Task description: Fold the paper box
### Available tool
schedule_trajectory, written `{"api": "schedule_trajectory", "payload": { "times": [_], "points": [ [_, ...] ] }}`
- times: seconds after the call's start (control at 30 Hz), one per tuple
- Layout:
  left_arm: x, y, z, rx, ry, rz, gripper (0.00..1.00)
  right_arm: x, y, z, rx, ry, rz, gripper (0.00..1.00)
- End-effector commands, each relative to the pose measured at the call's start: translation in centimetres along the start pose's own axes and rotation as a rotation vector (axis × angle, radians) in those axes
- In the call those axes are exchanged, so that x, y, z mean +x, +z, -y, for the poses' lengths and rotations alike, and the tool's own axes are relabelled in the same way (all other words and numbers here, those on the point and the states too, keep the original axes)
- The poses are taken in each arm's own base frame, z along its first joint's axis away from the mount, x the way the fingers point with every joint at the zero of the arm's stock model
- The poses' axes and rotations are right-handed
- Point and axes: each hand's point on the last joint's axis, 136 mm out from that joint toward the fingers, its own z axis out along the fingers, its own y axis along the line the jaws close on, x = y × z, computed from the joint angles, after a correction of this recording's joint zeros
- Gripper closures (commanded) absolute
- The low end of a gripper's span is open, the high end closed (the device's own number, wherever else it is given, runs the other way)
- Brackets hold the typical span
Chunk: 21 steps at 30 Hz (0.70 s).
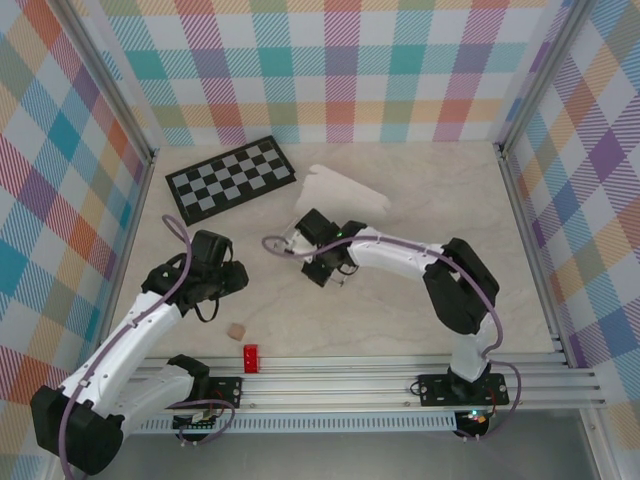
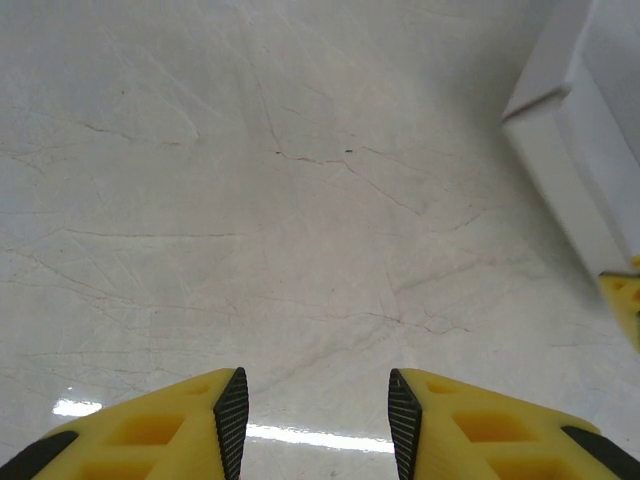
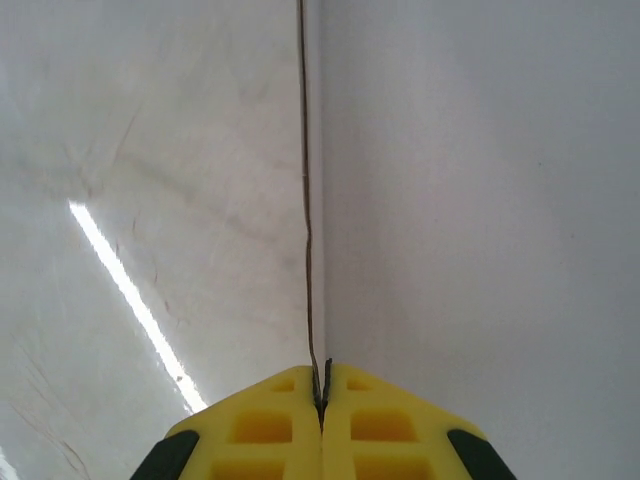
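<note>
My right gripper has the thin edge of the paper box's side (image 3: pixel 311 340) between its shut fingers. Next, it will carry the edge outward, tilting up from the table, and release it.
The paper box (image 1: pixel 347 190) is white cardboard lying right of the table's middle, one panel raised at a slant. My right gripper (image 1: pixel 308 236) is at its near left corner. In the right wrist view this gripper (image 3: pixel 321 385) is shut on a thin cardboard edge, with the box's white panel (image 3: pixel 480 200) rising to the right of the jaws. My left gripper (image 1: pixel 222 268) hovers over bare table to the left of the box. Its jaws (image 2: pixel 312 400) stand open with nothing between them, and a corner of the box (image 2: pixel 590 120) shows at the upper right of that view.
A black-and-grey checkerboard (image 1: pixel 230 180) lies at the back left. A small tan cube (image 1: pixel 236 330) and a red block (image 1: pixel 250 357) sit near the front rail. Plaid walls close the table on three sides. A yellow fingertip of the right gripper (image 2: pixel 625 300) shows beside the box.
</note>
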Motion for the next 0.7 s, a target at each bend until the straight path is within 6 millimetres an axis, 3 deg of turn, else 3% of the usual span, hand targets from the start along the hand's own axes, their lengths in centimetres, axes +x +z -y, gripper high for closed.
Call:
{"api": "schedule_trajectory", "payload": {
  "times": [0.0,0.2,0.37,0.53,0.67],
  "points": [
    [-1.3,-1.7,0.5,0.032,0.004,0.041,0.57,-1.7,-5.0,1.7,-0.031,0.438,0.061,1.00],
    [-1.6,-2.4,3.5,0.162,0.061,0.006,0.58,-4.6,-7.9,2.4,-0.183,0.924,0.229,1.00],
    [-1.5,-2.8,5.7,0.283,0.059,0.009,0.57,-6.1,-9.2,4.2,-0.208,1.339,0.334,1.00],
    [-1.3,-3.4,8.1,0.393,0.084,0.050,0.52,-6.4,-9.3,6.7,-0.189,1.636,0.554,1.00],
    [-0.5,-3.4,10.8,0.498,0.168,0.121,0.45,-6.6,-9.3,8.8,-0.157,1.734,0.692,1.00]
  ]
}}
